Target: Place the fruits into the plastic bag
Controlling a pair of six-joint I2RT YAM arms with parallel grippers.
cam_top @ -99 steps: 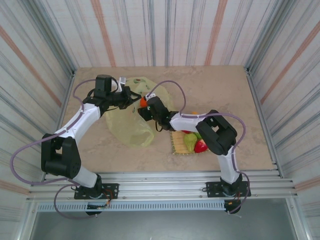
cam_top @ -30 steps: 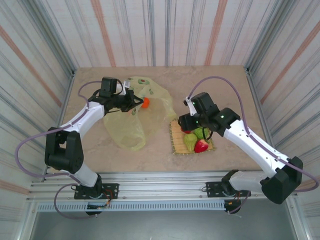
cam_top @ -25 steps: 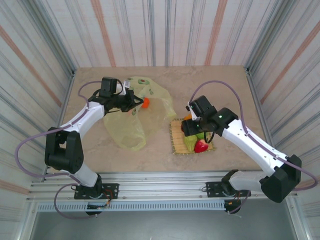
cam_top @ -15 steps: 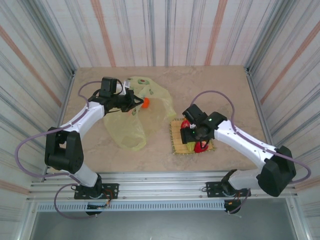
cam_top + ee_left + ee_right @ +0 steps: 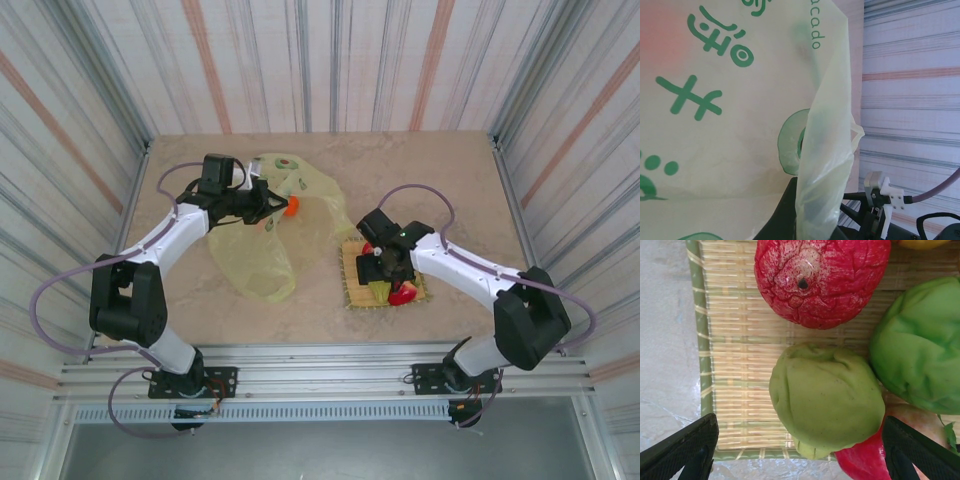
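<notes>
The dented green fruit (image 5: 380, 290) (image 5: 827, 396) lies below my right gripper, between its two spread fingers, so I will lower the gripper around the fruit's sides and close on it.
The plastic bag (image 5: 258, 243) lies on the table at the left, yellow-green with green prints. My left gripper (image 5: 266, 205) is shut on a bunched fold of the plastic bag (image 5: 826, 165) and holds its mouth up. An orange (image 5: 291, 207) sits in that mouth. My right gripper (image 5: 383, 267) hangs open low over the straw mat (image 5: 351, 278). Between its fingertips (image 5: 687, 450) lies the green pear (image 5: 827, 412), untouched. The red apple (image 5: 820, 280), the green apple (image 5: 920, 350) and the red strawberry (image 5: 865, 464) lie around it.
Striped walls (image 5: 90, 120) close in the table on three sides. Bare tabletop (image 5: 440, 180) lies behind the mat and between the mat and the bag. The mat's green border (image 5: 704, 365) runs close to the table surface on the left.
My right arm left the bag's mouth without the orange, swung back to the mat and came down over the pear with its jaws widening. The left arm moved slightly towards the front, then stayed still.
</notes>
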